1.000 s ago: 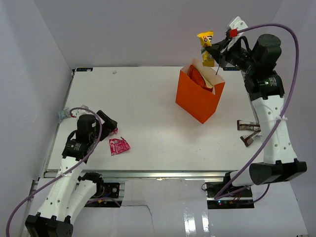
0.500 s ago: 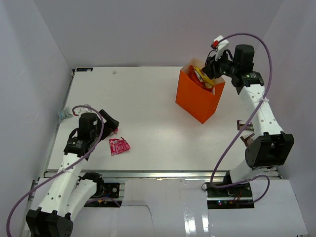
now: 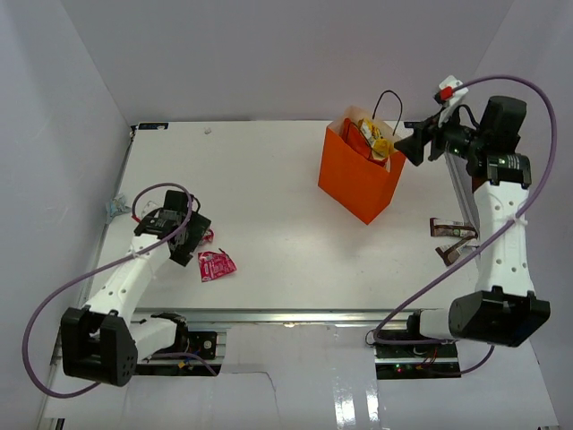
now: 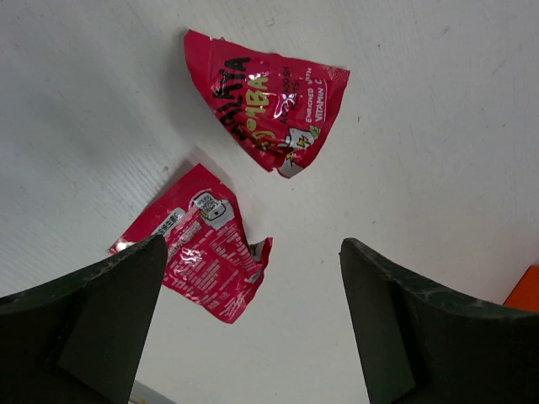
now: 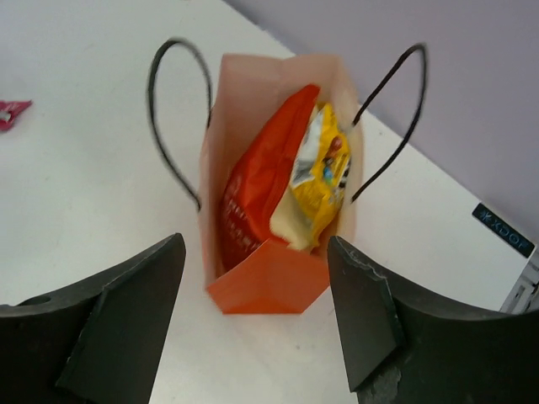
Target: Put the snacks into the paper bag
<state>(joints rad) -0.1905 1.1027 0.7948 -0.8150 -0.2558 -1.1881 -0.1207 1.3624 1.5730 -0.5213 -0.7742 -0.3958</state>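
Next, my left gripper will move down and outward onto the farther pink packet's edge by the black lettering [image 4: 222, 114], since that packet lies below and outward of it.
The orange paper bag [image 3: 358, 184] stands upright at the back right, and the right wrist view looks into its open mouth. Inside it lean the red-orange chip bag [image 5: 257, 189] and the yellow wrapper [image 5: 322, 172]; both also show from above, chip bag [image 3: 356, 139] and yellow wrapper [image 3: 381, 143]. My right gripper [image 3: 417, 146] hovers just right of the bag's mouth, open and empty [image 5: 254, 278]. Two pink packets [image 4: 269, 105] [image 4: 198, 257] lie flat on the table. My left gripper [image 4: 253, 328] hangs open over them, holding nothing. From above, one packet [image 3: 216, 265] shows beside the left gripper [image 3: 197, 240].
Two small brown wrappers [image 3: 450, 228] [image 3: 450, 253] lie on the table near the right arm. A clear plastic scrap [image 3: 115, 208] sits at the table's left edge. The bag's black cord handles [image 5: 173, 109] stand up above its rim.
The right gripper opened and let the yellow wrapper drop into the bag, then drew back to the right. The left arm lowered its open gripper toward the pink packets.
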